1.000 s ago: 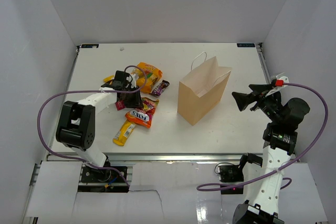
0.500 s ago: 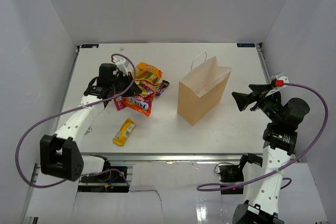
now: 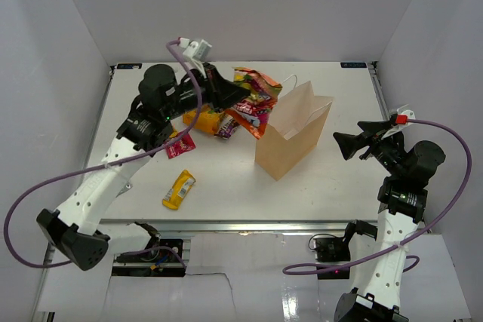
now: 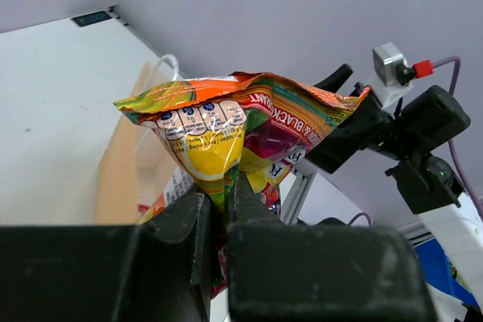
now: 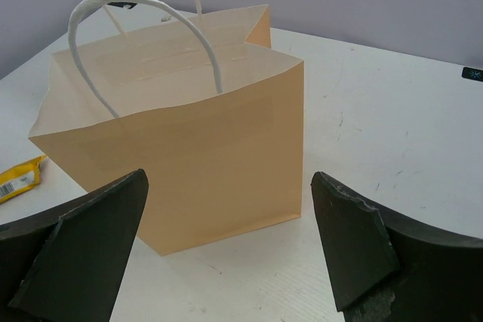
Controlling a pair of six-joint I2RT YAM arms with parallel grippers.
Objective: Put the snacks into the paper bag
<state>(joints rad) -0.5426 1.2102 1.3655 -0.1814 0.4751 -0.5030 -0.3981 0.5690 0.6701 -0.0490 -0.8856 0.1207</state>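
I will move my left gripper to the right in the top view over the paper bag's opening (image 3: 299, 113), lower it and release the packet, because the packet still hangs beside the opening.
My left gripper (image 3: 235, 94) is shut on a shiny orange-red fruit-candy packet (image 3: 255, 97) and holds it in the air just left of the brown paper bag's (image 3: 290, 132) open top. In the left wrist view the packet (image 4: 226, 122) stands up from the closed gripper (image 4: 224, 186), with the bag (image 4: 124, 164) below and behind. On the table lie an orange-yellow pouch (image 3: 202, 120), a dark purple bar (image 3: 226, 127), a red-pink packet (image 3: 179, 145) and a yellow bar (image 3: 178, 189). My right gripper (image 3: 349, 143) is open and empty, right of the bag (image 5: 181, 148).
White walls close in the table on three sides. The bag's white cord handles (image 5: 143, 35) stand up above its mouth. The yellow bar's end (image 5: 19, 179) shows at the left in the right wrist view. The right arm (image 4: 423, 133) shows beyond the packet.
My left gripper has lifted the orange-red packet off the table and carried it up and right, from the snack pile to beside the bag's top. The right arm has not moved.
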